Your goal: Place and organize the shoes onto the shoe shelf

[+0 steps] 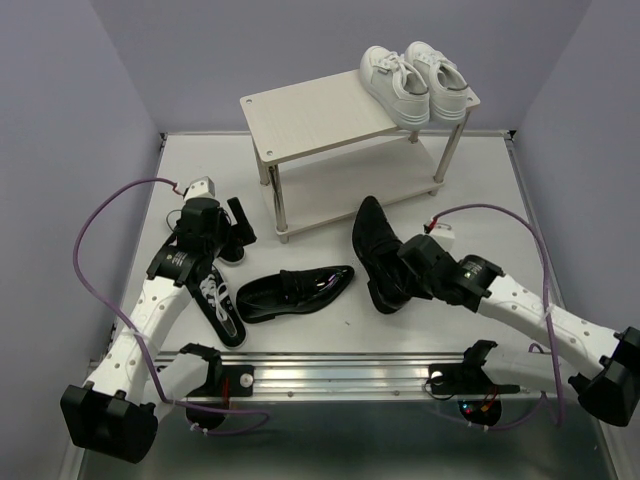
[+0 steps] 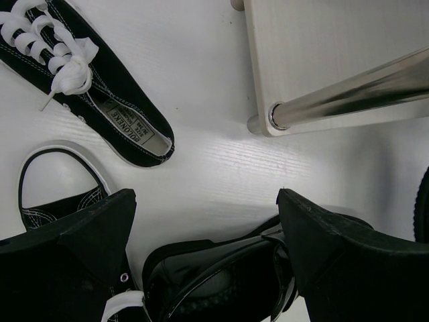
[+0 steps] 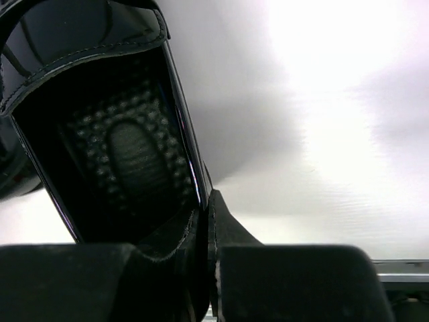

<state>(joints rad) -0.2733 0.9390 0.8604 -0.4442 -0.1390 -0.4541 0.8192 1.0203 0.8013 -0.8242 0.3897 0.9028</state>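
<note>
I should next move my right gripper outward, carry the loafer onto the lower board's end (image 1: pixel 406 168) beneath the white sneakers and let go of it there, because that board is empty.
A pair of white sneakers (image 1: pixel 415 80) stands on the right end of the shoe shelf's (image 1: pixel 310 115) top board. My right gripper (image 1: pixel 403 268) is shut on the side wall of a glossy black loafer (image 1: pixel 372 245), right of the table's middle. The right wrist view shows that loafer's (image 3: pixel 114 134) rim pinched in the right gripper (image 3: pixel 209 228). The other loafer (image 1: pixel 295 293) lies on the table. My left gripper (image 1: pixel 237 235) is open above the shoes on the table's left side, holding nothing. One black canvas sneaker (image 1: pixel 220 310) lies beside the left arm, and another canvas sneaker (image 2: pixel 87 80) lies beyond it.
In the left wrist view a corner of the shelf's lower board (image 2: pixel 322 54) and a silver leg (image 2: pixel 362 87) are just ahead of my left gripper (image 2: pixel 204 228), with the lying loafer (image 2: pixel 228 275) below it. A metal rail (image 1: pixel 340 375) runs along the near edge.
</note>
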